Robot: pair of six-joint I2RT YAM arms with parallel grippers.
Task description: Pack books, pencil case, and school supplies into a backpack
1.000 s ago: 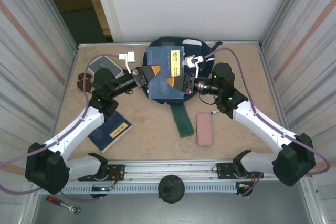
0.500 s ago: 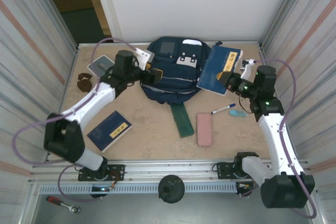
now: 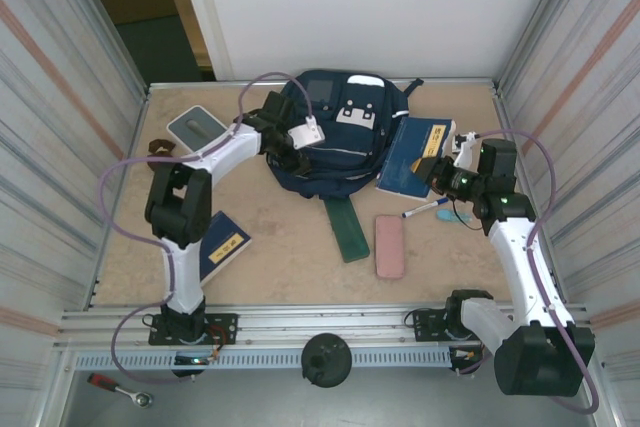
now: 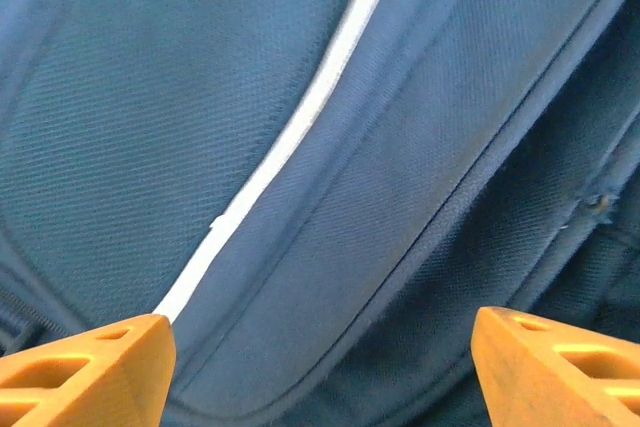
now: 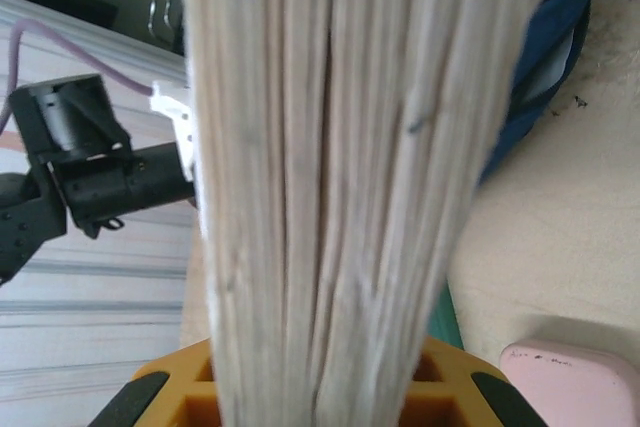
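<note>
My left gripper turns and lowers astride the backpack's flap edge [image 3: 320, 155] [image 4: 310, 317] beside the white trim next, since that edge runs at an angle below its open fingers.
The navy backpack [image 3: 335, 147] lies at the back middle of the table. My left gripper [image 3: 293, 159] is down at its left side, open. In the left wrist view the orange fingertips [image 4: 90, 367] stand wide apart over the backpack's fabric [image 4: 330, 147] and white trim, nothing between them. My right gripper [image 3: 430, 167] is shut on a dark-blue book [image 3: 412, 155] tilted just right of the backpack. Its page edges [image 5: 340, 167] run up between the jaws. A second book [image 3: 225, 245] lies front left, partly under the left arm. The pink pencil case [image 3: 389, 245] and a blue-capped marker [image 3: 425, 209] lie on the table.
A dark-green flat pouch [image 3: 345, 227] lies in front of the backpack. A white-and-grey box [image 3: 195, 127] and a brown object [image 3: 158, 150] sit back left. A small light-blue item [image 3: 455, 216] rests by the marker. Corrugated walls close both sides.
My left gripper let go of the book, opened and swung to the backpack's left side. The right gripper carried the book off the backpack to its right and lowered it.
</note>
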